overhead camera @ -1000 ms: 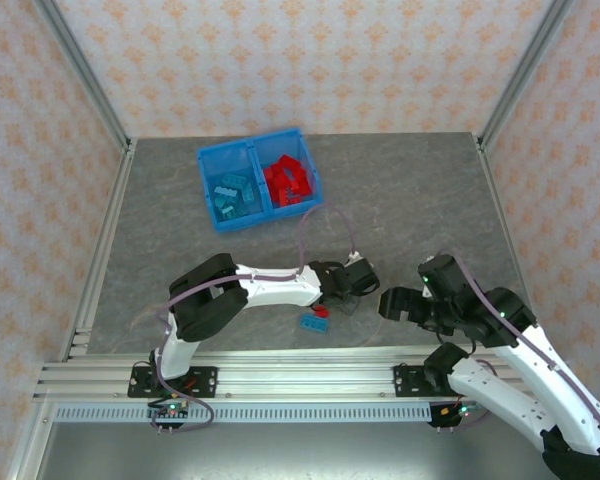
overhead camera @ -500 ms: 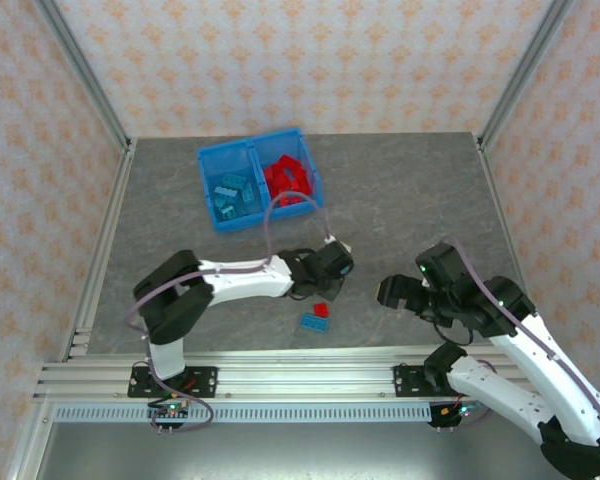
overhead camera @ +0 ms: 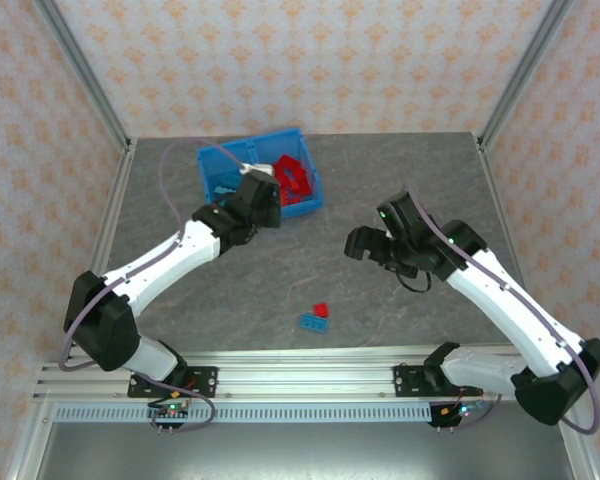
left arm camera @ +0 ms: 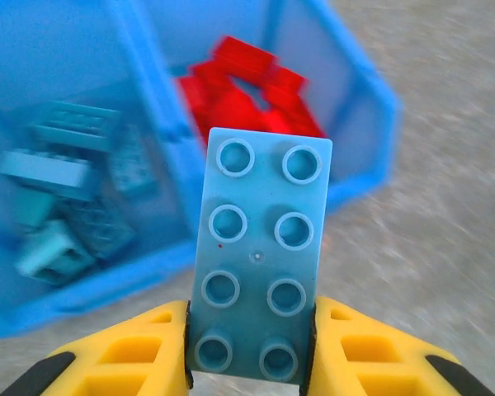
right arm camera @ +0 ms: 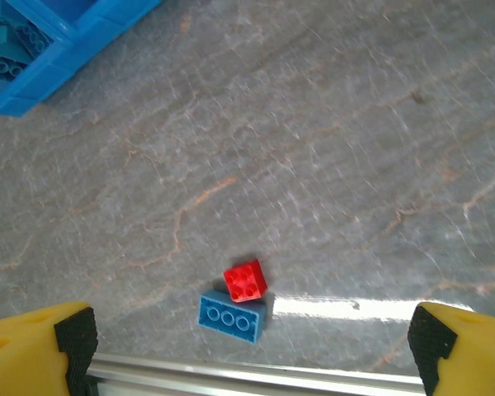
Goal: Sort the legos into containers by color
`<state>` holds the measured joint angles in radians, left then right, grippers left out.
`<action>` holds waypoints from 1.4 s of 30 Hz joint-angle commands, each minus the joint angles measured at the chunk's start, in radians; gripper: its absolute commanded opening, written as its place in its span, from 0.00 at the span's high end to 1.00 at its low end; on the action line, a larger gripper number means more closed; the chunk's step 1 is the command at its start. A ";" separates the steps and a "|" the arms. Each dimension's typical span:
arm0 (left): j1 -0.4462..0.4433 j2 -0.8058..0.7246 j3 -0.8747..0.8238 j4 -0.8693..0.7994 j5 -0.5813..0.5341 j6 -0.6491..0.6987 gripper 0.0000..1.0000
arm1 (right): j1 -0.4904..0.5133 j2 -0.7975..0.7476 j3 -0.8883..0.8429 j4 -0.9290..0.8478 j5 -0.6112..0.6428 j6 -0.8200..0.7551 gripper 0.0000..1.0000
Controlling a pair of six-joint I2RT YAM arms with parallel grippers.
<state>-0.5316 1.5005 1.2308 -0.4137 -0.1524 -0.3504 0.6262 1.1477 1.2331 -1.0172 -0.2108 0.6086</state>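
Observation:
I should swing my left gripper outward over the bin's section (left arm camera: 33, 49) of teal legos and release the lego of the same color there, because that section is outward of my gripper, beyond the front side of the bin.
My left gripper (overhead camera: 264, 192) is shut on a teal-blue lego (left arm camera: 260, 256), an eight-stud brick held between the yellow fingers (left arm camera: 132, 355). It hangs over the front wall of the blue bin (overhead camera: 208, 190), near the middle wall. In the left wrist view the left compartment (left arm camera: 33, 49) holds several teal bricks (left arm camera: 66, 190) and the right one holds several red bricks (left arm camera: 247, 91). A small red lego (overhead camera: 321, 310) and a blue lego (overhead camera: 315, 322) lie touching near the table's front edge. My right gripper (overhead camera: 360, 243) stands open, high above that red lego (right arm camera: 246, 280) and blue lego (right arm camera: 229, 317).
A metal rail (overhead camera: 300, 375) runs along the front edge, just in front of the two loose bricks. The bin's corner (right arm camera: 49, 41) shows at the upper left of the right wrist view. Patterned walls (overhead camera: 300, 60) and metal posts enclose the grey table (overhead camera: 410, 180).
My left arm swung from beside the two loose bricks up to the bin, carrying the teal brick. The right arm reached forward and left over the table.

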 commanded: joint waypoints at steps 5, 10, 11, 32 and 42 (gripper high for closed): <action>0.188 0.243 0.210 0.029 0.029 -0.062 0.75 | -0.023 0.109 0.101 0.035 -0.006 -0.049 0.02; 0.251 0.484 0.449 -0.005 0.068 -0.086 0.74 | -0.025 0.125 0.124 0.024 0.017 -0.046 0.02; 0.262 0.525 0.487 -0.007 0.070 -0.102 0.73 | -0.025 0.129 0.131 0.019 0.020 -0.045 0.02; 0.318 0.511 0.564 0.045 0.149 -0.044 0.38 | -0.026 0.182 0.146 0.030 -0.002 -0.021 0.05; 0.195 -0.054 0.104 0.165 0.449 0.304 0.28 | 0.125 0.231 0.000 0.068 -0.014 0.079 0.09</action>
<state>-0.3016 1.5383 1.4162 -0.2893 0.1474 -0.2092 0.6895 1.3510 1.2701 -0.9749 -0.2100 0.6331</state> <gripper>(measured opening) 0.714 0.915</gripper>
